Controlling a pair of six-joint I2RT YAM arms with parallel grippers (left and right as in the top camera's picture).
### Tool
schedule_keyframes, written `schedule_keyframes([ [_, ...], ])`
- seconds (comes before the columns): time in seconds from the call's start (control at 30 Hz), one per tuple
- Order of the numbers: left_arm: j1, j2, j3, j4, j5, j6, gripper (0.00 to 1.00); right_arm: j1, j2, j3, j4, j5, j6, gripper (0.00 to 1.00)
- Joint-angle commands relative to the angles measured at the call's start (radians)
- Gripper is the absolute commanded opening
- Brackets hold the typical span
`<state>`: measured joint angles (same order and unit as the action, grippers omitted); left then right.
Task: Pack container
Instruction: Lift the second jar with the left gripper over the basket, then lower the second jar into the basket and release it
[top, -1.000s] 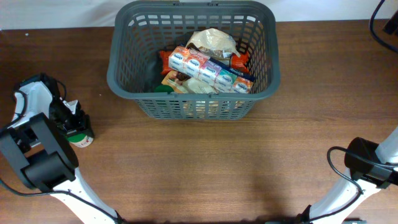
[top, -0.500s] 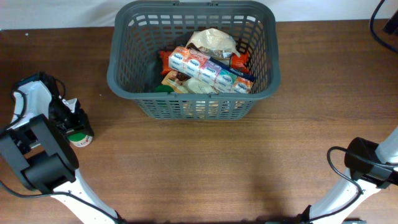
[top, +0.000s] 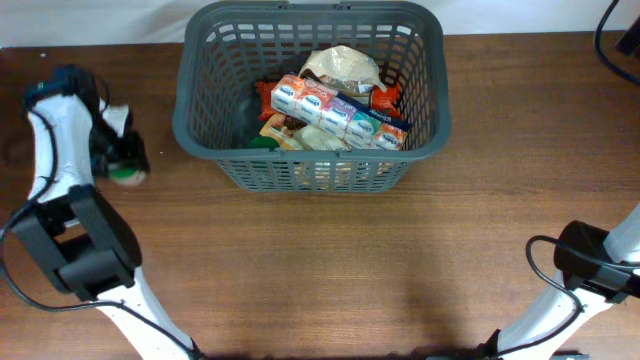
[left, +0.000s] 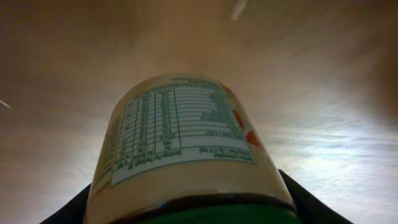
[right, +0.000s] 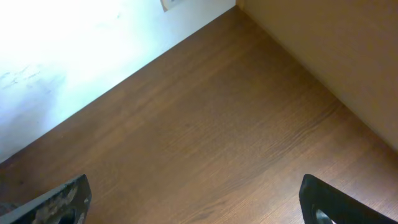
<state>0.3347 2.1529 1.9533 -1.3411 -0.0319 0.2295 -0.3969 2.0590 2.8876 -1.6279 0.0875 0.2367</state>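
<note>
I should next raise my left gripper, carry the jar (top: 126, 172) to the right in the overhead view and lower it into the basket's empty end (top: 236, 112), where cartons leave room.
The container (top: 200, 130) is a large dark grey basket with lattice sides at the back middle of the table. It holds several packets, among them a row of small cartons (top: 335, 110) and a crinkled bag (top: 342, 66). My left gripper (top: 122, 160) is shut on a green-lidded jar (top: 126, 172) and holds it above the table, left of the basket. In the left wrist view the jar (left: 183, 149) fills the frame, label up, between my fingers. My right gripper (right: 196, 199) is open and empty over bare wood.
The right arm's base (top: 590, 262) stands at the front right edge. A pale wall and a light panel (right: 336, 43) border the table in the right wrist view. A dark cable (top: 610, 40) hangs at the back right.
My left gripper has lifted the jar off the table and carried it toward the back, closer to the basket's left side. The right arm has not moved.
</note>
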Motion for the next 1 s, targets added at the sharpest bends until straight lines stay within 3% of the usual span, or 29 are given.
schedule_keyframes([
  [0.0,-0.072,-0.003,0.216,-0.056,0.002,0.079,0.02,-0.003,-0.008,-0.004,0.000,-0.002,0.012,0.99],
  [0.23,-0.265,-0.007,0.692,-0.134,0.001,0.290,0.02,-0.003,-0.008,-0.004,0.000,-0.002,0.012,0.99],
  [0.43,-0.434,-0.007,0.896,-0.135,0.003,0.443,0.02,-0.003,-0.008,-0.004,0.000,-0.002,0.012,0.99],
  [0.63,-0.583,-0.004,0.834,-0.287,0.017,0.668,0.02,-0.003,-0.008,-0.004,0.000,-0.002,0.012,0.99],
  [0.97,-0.571,-0.004,0.538,-0.346,0.010,0.637,0.02,-0.003,-0.008,-0.004,0.000,-0.002,0.012,0.99],
])
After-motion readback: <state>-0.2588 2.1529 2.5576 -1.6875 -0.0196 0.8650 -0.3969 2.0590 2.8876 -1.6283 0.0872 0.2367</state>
